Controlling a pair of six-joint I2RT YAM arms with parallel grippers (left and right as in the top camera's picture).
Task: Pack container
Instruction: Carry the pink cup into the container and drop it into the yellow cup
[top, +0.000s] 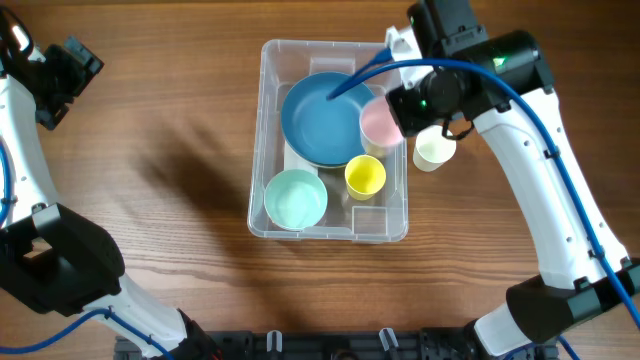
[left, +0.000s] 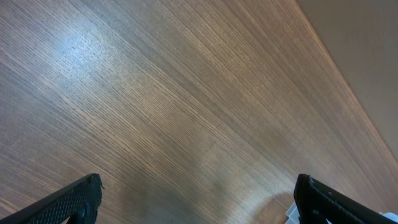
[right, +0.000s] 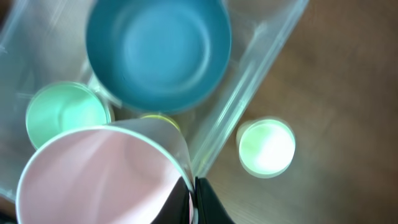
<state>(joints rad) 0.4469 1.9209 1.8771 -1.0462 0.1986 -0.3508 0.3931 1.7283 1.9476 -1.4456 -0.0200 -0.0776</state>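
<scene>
My right gripper needs to go back and down over the yellow cup's opening next and release the pink cup inside, because the yellow cup is upright and empty.
The clear plastic container sits at the table's middle, holding a blue bowl, a mint green bowl and a yellow cup. My right gripper is shut on the rim of a pink cup, held above the container's right side. In the right wrist view the pink cup fills the lower left, pinched between the fingers, above the container's wall. A pale green cup stands on the table just right of the container. My left gripper is open and empty over bare wood at the far left.
The pale green cup also shows in the right wrist view, outside the container wall. The table's edge runs across the upper right of the left wrist view. The left arm is at the table's far left corner.
</scene>
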